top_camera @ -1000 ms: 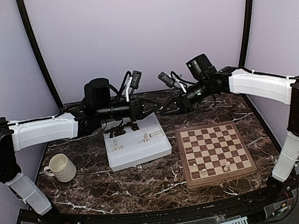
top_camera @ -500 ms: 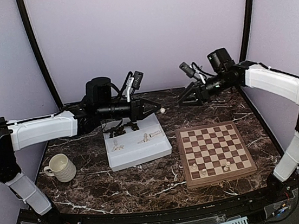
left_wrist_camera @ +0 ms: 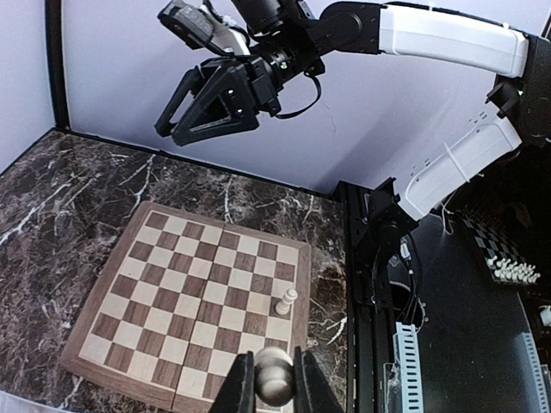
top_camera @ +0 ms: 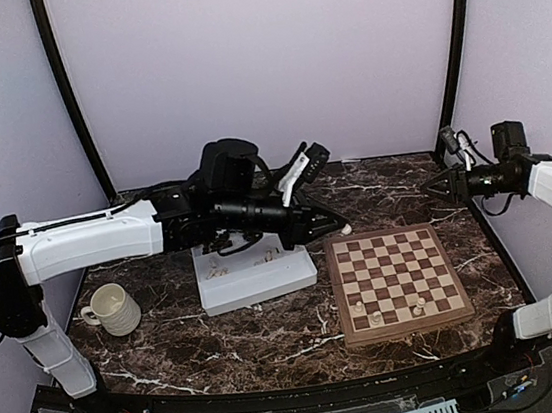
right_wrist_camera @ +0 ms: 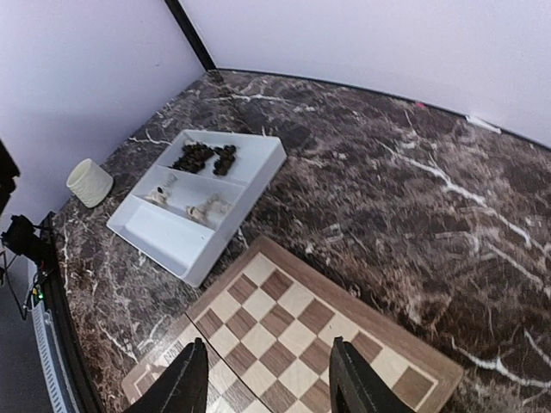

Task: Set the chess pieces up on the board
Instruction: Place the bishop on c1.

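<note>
I should next lower my left gripper toward the board's near edge and release, because the gap between chess pieces there is below my gripper, to the right in the top view.
The board (top_camera: 396,277) lies on the right of the table with three cream chess pieces (top_camera: 376,319) along its near edge. My left gripper (top_camera: 339,229) hangs over the board's far left corner, shut on a cream chess piece (left_wrist_camera: 274,383). In the left wrist view that piece sits between the fingers above the board (left_wrist_camera: 198,301), near a standing cream pawn (left_wrist_camera: 285,302). My right gripper (top_camera: 431,187) is held high at the far right, open and holding nothing. In its own view the right gripper (right_wrist_camera: 269,387) looks down on the board (right_wrist_camera: 301,344).
A white divided tray (top_camera: 256,288) left of the board holds dark pieces (right_wrist_camera: 207,157) and cream pieces (right_wrist_camera: 185,200). A cream ribbed mug (top_camera: 112,309) stands at the left. Black posts and purple walls close in the back and sides.
The two grippers met tip to tip over the tray; the right one opened and withdrew to the far right. The left arm swung right to the board with the cream piece.
</note>
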